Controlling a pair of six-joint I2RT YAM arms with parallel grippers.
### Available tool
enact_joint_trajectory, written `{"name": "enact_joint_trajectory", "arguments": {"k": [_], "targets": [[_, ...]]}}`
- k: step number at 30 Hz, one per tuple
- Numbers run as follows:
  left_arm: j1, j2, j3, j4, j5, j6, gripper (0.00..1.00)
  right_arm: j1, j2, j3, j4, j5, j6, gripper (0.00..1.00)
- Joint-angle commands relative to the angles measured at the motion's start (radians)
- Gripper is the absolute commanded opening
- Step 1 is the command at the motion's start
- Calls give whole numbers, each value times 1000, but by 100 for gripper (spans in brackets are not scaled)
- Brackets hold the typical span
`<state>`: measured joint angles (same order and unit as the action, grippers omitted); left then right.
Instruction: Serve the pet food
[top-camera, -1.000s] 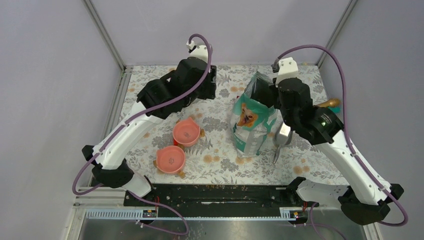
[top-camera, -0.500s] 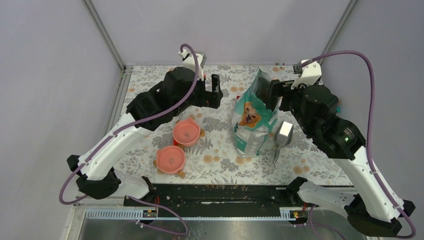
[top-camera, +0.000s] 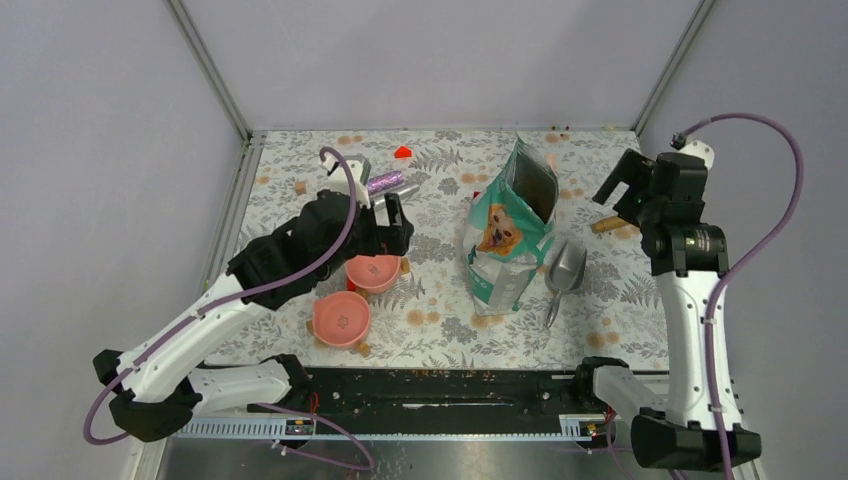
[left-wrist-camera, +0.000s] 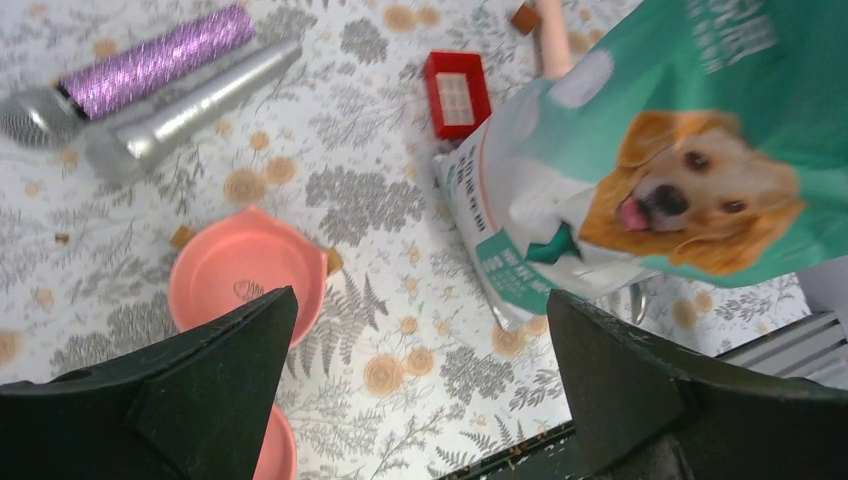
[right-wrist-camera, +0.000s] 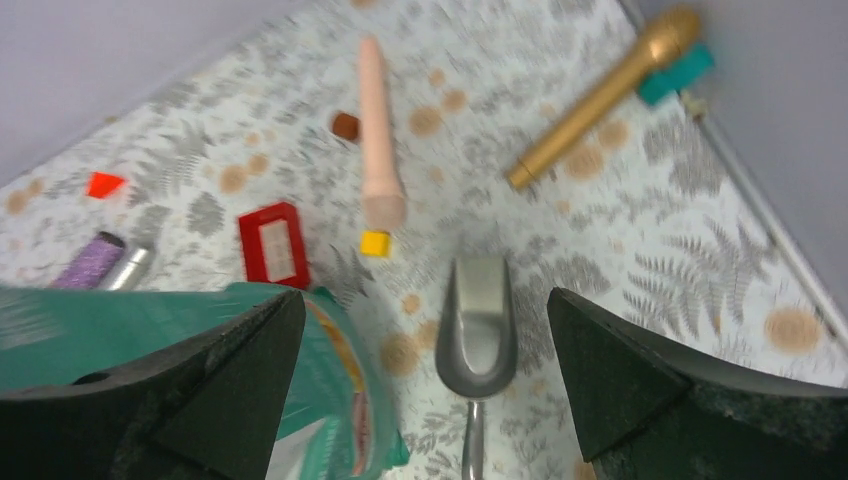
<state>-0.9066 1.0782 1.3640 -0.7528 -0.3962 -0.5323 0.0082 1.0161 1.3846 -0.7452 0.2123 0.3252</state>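
Observation:
The robot's right gripper will go down and back onto the metal scoop's rim on the side away from the pouch and close there, because that rim is clear.
The teal-green and silver pouch (top-camera: 505, 238) with the retriever print stands upright mid-table, its top open. The pet food itself is hidden inside it. In the left wrist view the pouch (left-wrist-camera: 660, 170) fills the upper right. My left gripper (top-camera: 398, 225) hovers open over the far pink bowl (top-camera: 373, 272), left of the pouch, nothing between its fingers (left-wrist-camera: 420, 390). My right gripper (top-camera: 622, 185) hangs open to the right of the pouch, apart from it, also with nothing between its fingers (right-wrist-camera: 425, 385). A metal scoop (right-wrist-camera: 480, 320) lies below it beside the pouch (right-wrist-camera: 150, 320).
A second pink bowl (top-camera: 341, 317) sits nearer the front. Purple and silver microphones (top-camera: 385, 183) lie behind the left gripper. A gold microphone (right-wrist-camera: 600, 95), peach stick (right-wrist-camera: 378, 130), red block (right-wrist-camera: 272, 242) and yellow block (right-wrist-camera: 375, 243) lie at the back.
Both grippers let go near the pouch's top and opened wide. The left arm drew back toward the bowls; the right arm swung out to the right. The pouch stays standing.

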Motion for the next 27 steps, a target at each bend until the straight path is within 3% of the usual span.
{"name": "enact_joint_trajectory", "arguments": {"k": [1,7,9,16,22,24,27], "targets": [[-2,-85,-136,76,-49,-95,99,-112,25,-197,-3,-154,103,99],[-1,-171,-277,70,-35,-151,99,-120,128,-446,127,-207,133,89],[-2,-215,-317,75,-36,-165,99,-120,181,-474,151,-206,132,80],[-2,-255,-351,22,-66,-218,99,-120,299,-563,235,-103,164,75],[-2,-223,-340,20,-49,-211,99,-120,394,-593,313,-96,209,64],[-3,-218,-337,21,-49,-209,99,-120,424,-606,347,-91,216,57],[-2,-216,-331,21,-49,-210,99,-124,465,-614,370,-117,233,39]]}}
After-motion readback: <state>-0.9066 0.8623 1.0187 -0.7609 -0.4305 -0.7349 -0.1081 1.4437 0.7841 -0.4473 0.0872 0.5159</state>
